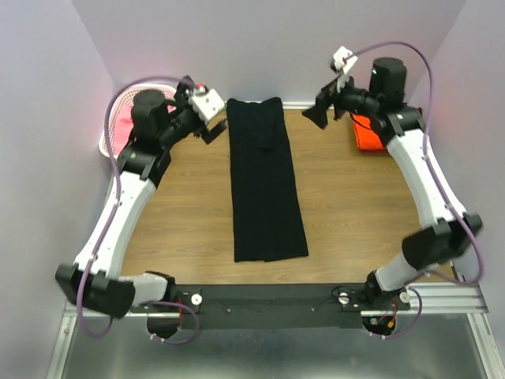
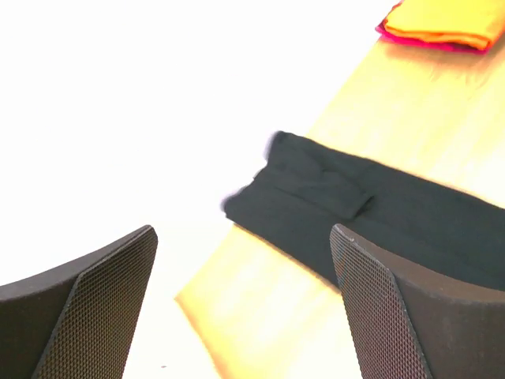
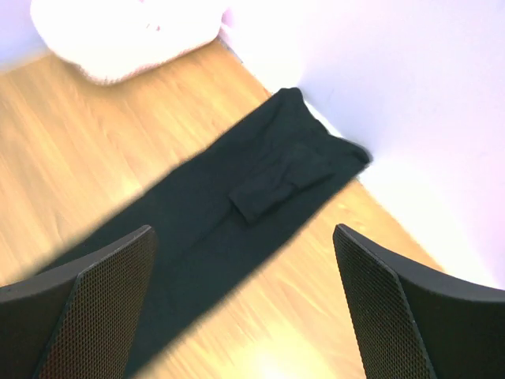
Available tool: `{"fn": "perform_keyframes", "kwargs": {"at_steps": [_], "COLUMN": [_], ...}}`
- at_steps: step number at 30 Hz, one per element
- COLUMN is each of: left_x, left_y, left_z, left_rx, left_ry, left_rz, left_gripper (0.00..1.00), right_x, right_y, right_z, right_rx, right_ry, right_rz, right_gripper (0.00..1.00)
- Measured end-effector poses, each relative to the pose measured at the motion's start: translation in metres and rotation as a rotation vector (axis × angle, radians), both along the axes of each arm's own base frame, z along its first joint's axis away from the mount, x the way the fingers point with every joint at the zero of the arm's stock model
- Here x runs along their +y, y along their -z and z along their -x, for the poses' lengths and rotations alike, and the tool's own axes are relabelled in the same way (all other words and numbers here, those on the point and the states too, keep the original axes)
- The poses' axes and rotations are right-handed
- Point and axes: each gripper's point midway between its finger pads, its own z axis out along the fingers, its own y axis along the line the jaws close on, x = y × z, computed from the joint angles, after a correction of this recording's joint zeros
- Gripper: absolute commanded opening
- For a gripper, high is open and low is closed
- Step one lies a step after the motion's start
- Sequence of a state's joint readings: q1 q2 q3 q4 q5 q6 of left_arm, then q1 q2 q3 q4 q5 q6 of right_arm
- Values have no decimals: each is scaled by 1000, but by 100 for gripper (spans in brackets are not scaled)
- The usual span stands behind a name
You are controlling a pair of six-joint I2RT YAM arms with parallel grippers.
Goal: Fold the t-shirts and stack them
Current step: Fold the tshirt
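I should next pull my right gripper back and lower it onto the long folded black t-shirt's near corner on the orange t-shirt's side (image 1: 303, 252). That corner lies flat there.
A black t-shirt (image 1: 264, 181), folded lengthwise into a long narrow strip with a sleeve lying on top near its far end, runs down the middle of the wooden table (image 1: 347, 205). It also shows in the left wrist view (image 2: 379, 205) and the right wrist view (image 3: 237, 197). My left gripper (image 1: 210, 130) (image 2: 243, 233) hovers open just left of the strip's far end, holding nothing. Right of that far end my right gripper (image 1: 317, 115) (image 3: 244, 230) hangs open and empty. A folded orange t-shirt (image 1: 368, 136) (image 2: 446, 20) lies at the back right on a dark maroon one (image 2: 426, 41).
A white lattice basket (image 1: 117, 126) (image 3: 126, 39) with pink cloth in it stands at the back left corner. Lilac walls close the table on the far side and both sides. The arm bases sit on a black rail (image 1: 268, 298) at the near edge.
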State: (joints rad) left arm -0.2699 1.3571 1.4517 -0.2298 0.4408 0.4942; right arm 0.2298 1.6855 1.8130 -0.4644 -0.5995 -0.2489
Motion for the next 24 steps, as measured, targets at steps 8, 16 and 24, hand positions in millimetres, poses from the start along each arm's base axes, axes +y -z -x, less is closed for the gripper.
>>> {"fn": "perform_keyframes", "kwargs": {"at_steps": [8, 16, 24], "left_x": [-13, -43, -65], "left_y": [115, 310, 328], "left_z": [87, 274, 299], "left_rx": [65, 376, 310], "left_ry": [291, 816, 914], "left_rz": [-303, -578, -653], "left_gripper": [92, 83, 61], "right_x": [22, -1, 8], "right_y": [78, 285, 298], "right_z": [116, 282, 300], "right_rx": [-90, 273, 188], "right_ry": [-304, -685, -759], "right_rz": [322, 690, 728], "right_gripper": [93, 88, 77]}}
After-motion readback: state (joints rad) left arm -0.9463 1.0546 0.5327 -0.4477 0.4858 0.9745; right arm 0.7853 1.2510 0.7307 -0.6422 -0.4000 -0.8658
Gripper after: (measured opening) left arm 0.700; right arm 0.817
